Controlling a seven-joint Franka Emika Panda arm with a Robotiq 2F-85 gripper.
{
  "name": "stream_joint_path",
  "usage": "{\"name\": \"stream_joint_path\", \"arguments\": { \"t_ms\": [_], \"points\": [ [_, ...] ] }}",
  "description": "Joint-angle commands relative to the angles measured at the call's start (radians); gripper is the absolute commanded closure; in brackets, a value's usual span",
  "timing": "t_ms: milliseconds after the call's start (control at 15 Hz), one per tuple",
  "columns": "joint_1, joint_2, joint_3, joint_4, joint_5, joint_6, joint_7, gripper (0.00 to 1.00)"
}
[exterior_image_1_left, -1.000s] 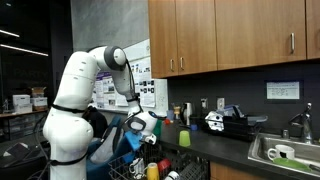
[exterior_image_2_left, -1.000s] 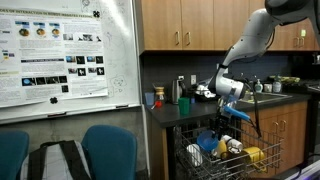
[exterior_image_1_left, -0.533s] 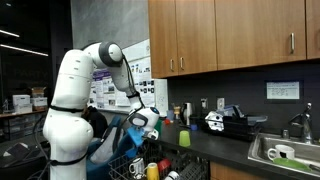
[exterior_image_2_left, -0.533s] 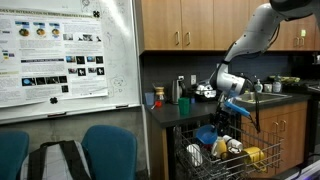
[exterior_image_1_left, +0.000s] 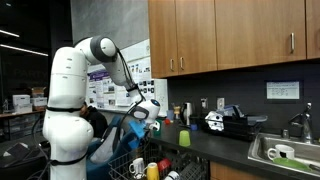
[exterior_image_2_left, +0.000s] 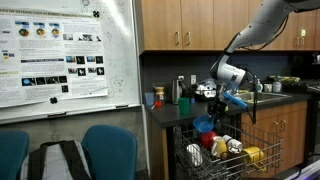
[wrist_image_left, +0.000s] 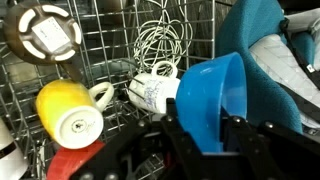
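Observation:
The blue bowl goes outward from the dish rack onto the counter end nearest the blue chairs next. My gripper releases it there, as bare surface shows.
My gripper (wrist_image_left: 210, 135) is shut on the rim of a blue plastic bowl (wrist_image_left: 212, 95), with one finger inside it and one outside. The bowl hangs above a wire dish rack (wrist_image_left: 110, 55). In both exterior views the gripper (exterior_image_1_left: 146, 110) (exterior_image_2_left: 226, 95) hovers over the pulled-out rack (exterior_image_2_left: 235, 160), with the blue bowl (exterior_image_2_left: 237, 100) at its tip. Below the bowl in the rack lie a white mug (wrist_image_left: 152, 93), a yellow cup (wrist_image_left: 68, 112), a red item (wrist_image_left: 75, 166) and a tangled white cable (wrist_image_left: 165, 42).
A counter (exterior_image_1_left: 215, 148) with a green cup (exterior_image_1_left: 184, 138), a black dish drainer (exterior_image_1_left: 225, 121) and a sink (exterior_image_1_left: 285, 155) runs beside the rack. Wooden cabinets (exterior_image_1_left: 230, 35) hang overhead. Blue chairs (exterior_image_2_left: 105, 150) and a poster board (exterior_image_2_left: 65, 55) stand to the side.
The arm has risen and carried the blue bowl up from the rack. The grip has stayed the same.

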Motion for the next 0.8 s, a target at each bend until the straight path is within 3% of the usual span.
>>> {"name": "stream_joint_path", "arguments": {
  "t_ms": [0, 733],
  "points": [
    [0.03, -0.053, -0.02, 0.02, -0.003, -0.036, 0.017, 0.88],
    [0.088, -0.032, -0.013, 0.165, 0.008, -0.108, 0.045, 0.88]
  ]
}}
